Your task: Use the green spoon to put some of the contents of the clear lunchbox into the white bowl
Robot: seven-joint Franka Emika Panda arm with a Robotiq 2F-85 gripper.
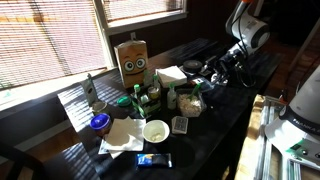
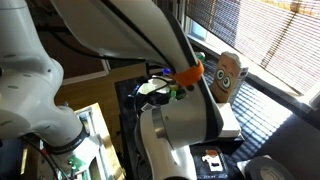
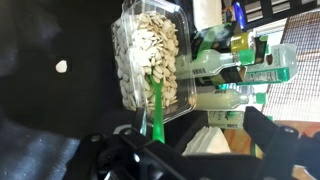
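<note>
The spoon's green handle (image 3: 158, 121) is below my open gripper, nearer one finger. My gripper will next move down toward the left in the wrist view onto the handle.
In the wrist view the clear lunchbox (image 3: 148, 50) holds pale tan seeds. The green spoon (image 3: 157, 100) has its scoop end in the seeds, and its handle runs down toward my gripper (image 3: 200, 128). The fingers stand wide apart, with the handle close to the left finger and no grip showing. In an exterior view the gripper (image 1: 213, 78) hangs to the right of the lunchbox (image 1: 191, 103). The white bowl (image 1: 156, 130) sits nearer the table's front, apart from the gripper. It is partly in the wrist view.
Green-capped bottles (image 3: 235, 62) crowd the lunchbox's side. A brown bag with a face (image 1: 132, 62), a blue round object (image 1: 99, 122), white napkins (image 1: 120, 135), a small dark square container (image 1: 180, 125) and a blue packet (image 1: 153, 160) are on the dark table. The arm fills the other exterior view (image 2: 170, 60).
</note>
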